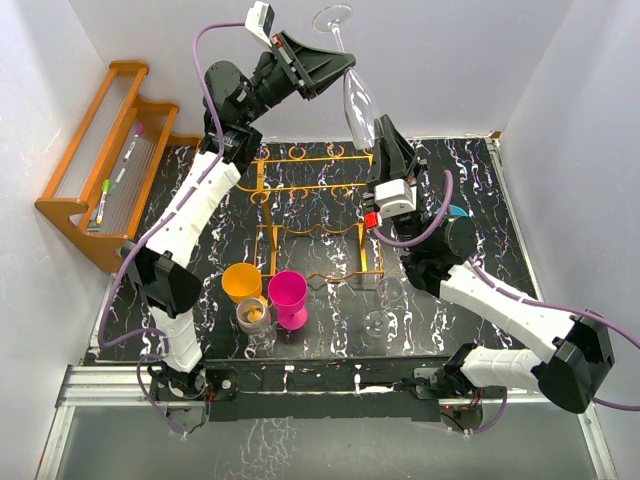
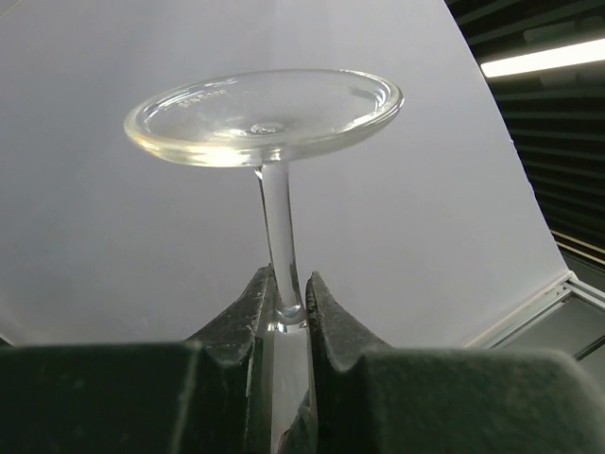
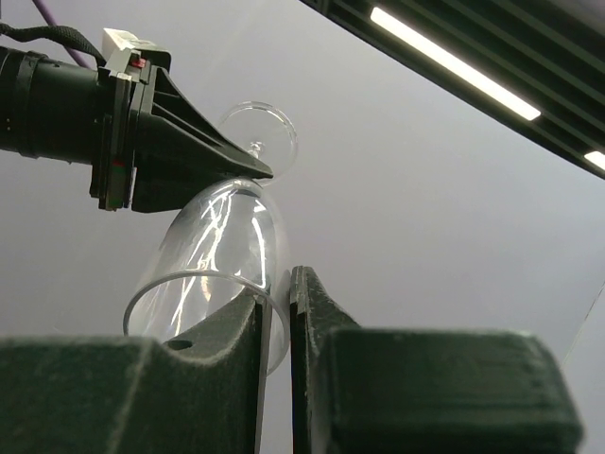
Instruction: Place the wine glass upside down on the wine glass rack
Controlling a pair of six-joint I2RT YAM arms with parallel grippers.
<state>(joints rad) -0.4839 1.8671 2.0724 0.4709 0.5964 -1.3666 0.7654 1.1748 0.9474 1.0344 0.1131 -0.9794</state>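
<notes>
The robot's left gripper should next move down and to the left in the top view and let go of the wine glass's stem in the rack's far corner ring [image 1: 262, 154], because that ring is empty.
A clear wine glass [image 1: 357, 100] hangs in the air above the back of the table, foot up and bowl down, tilted. My left gripper [image 1: 345, 62] is shut on its stem at the bowl end, well away from the foot [image 2: 265, 118]; in the left wrist view the gripper [image 2: 288, 298] pinches the stem. My right gripper [image 1: 383, 135] is shut on the rim of the bowl [image 3: 217, 246], with the glass wall between its fingertips [image 3: 277, 284]. The orange-gold wire wine glass rack [image 1: 310, 190] stands on the table below the glass and holds no glass.
A brown wooden stepped rack [image 1: 100, 170] with pens leans at the left wall. An orange cup [image 1: 242, 282], a pink cup [image 1: 288, 295] and a small clear cup [image 1: 253, 316] stand near the front. Another clear glass [image 1: 380, 310] sits front right of the wire rack.
</notes>
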